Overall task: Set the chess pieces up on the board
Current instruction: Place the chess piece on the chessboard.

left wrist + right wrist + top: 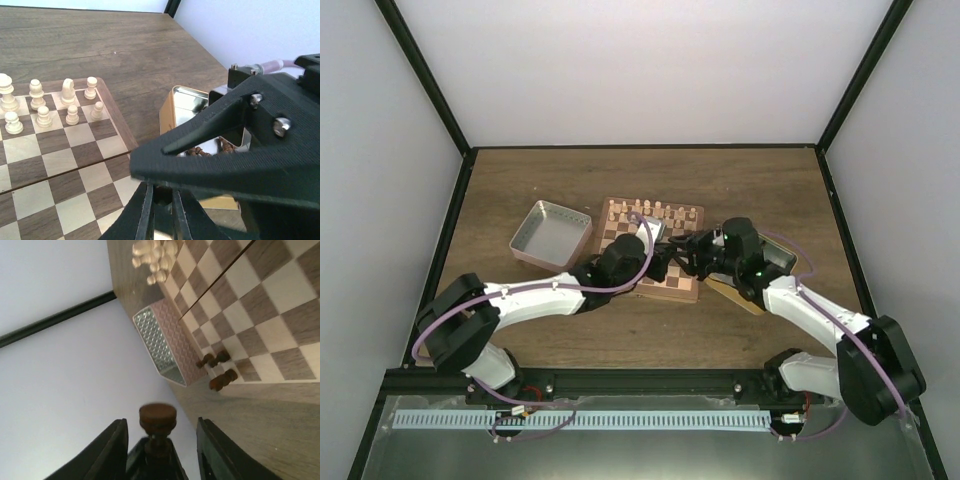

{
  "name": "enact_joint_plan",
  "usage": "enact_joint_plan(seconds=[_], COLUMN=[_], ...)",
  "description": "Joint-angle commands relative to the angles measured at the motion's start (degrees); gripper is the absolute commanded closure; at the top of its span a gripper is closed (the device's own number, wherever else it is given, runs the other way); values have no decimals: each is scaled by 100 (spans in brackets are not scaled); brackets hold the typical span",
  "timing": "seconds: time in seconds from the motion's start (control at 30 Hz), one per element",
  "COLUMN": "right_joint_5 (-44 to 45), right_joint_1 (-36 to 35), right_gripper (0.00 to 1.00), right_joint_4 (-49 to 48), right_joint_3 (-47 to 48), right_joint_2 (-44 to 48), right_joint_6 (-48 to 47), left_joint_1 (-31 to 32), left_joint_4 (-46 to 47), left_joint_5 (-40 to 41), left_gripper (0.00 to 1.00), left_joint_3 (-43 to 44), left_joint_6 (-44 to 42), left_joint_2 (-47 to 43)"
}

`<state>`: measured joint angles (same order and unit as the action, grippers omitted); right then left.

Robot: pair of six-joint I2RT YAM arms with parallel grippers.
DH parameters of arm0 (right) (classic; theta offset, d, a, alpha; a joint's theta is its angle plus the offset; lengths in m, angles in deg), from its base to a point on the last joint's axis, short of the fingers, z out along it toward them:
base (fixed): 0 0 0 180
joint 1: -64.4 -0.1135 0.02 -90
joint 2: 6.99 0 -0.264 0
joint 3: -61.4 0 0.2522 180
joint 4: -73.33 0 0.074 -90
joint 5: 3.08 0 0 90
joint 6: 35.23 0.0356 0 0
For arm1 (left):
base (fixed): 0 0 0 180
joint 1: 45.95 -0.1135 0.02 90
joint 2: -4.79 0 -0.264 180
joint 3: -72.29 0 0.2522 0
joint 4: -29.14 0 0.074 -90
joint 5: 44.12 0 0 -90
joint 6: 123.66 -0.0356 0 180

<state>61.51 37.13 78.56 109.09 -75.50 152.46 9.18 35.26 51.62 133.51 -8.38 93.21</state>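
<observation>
The light square beside the dark pieces is empty, so I need to tilt my left gripper down, move it left in the top view and lower it to release the dark brown piece.
The board lies mid-table, with pale chessmen on its far rows. My left gripper is shut on a dark brown chess piece, which it holds up over the board's near right part. My right gripper is open. Its fingers stand on either side of that piece without touching it. In the left wrist view the left gripper shows at the bottom, and the right gripper's black body fills the frame in front of it. Three dark pieces stand at the board's near edge.
A metal tin sits left of the board and also shows in the right wrist view. A second tin right of the board holds several dark pieces; the right arm hides most of it from above. Black frame posts edge the table.
</observation>
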Motion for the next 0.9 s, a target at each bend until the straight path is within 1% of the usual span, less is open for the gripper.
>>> enact_joint_plan(seconds=[0.0, 0.07, 0.17, 0.27, 0.33, 0.47, 0.53, 0.63, 0.87], right_joint_5=[-187, -47, 226, 666, 1018, 1721, 1929, 2069, 1969], right_joint_1=[-129, -117, -101, -62, -20, 73, 112, 142, 151], right_gripper=[49, 37, 29, 28, 28, 28, 28, 28, 28], right_joint_4=[189, 355, 717, 1057, 1354, 1868, 2020, 2110, 2098], right_joint_3=[93, 179, 269, 231, 237, 160, 94, 13, -111], right_joint_2=[187, 209, 353, 618, 812, 1124, 1243, 1358, 1287], right_joint_6=[-777, -1320, -2078, -2567, -2869, -3230, -3322, -3436, -3536], left_joint_1=[-18, -54, -124, -205, -302, -682, -929, -1215, -1482], left_joint_4=[-680, -1309, -2495, -3702, -4614, -5902, -6289, -6603, -7051], left_joint_5=[-187, -358, -580, -751, -707, -795, -918, -1084, -1068], left_gripper=[96, 96, 96, 96, 96, 96, 96, 96, 96], left_joint_3=[366, 570, 966, 1440, 1777, 2481, 2695, 2941, 3344], left_joint_6=[-201, -245, -358, -530, -673, -848, -893, -966, -1158], left_joint_2=[-109, -189, -280, -284, -228, 157, 403, 732, 1466])
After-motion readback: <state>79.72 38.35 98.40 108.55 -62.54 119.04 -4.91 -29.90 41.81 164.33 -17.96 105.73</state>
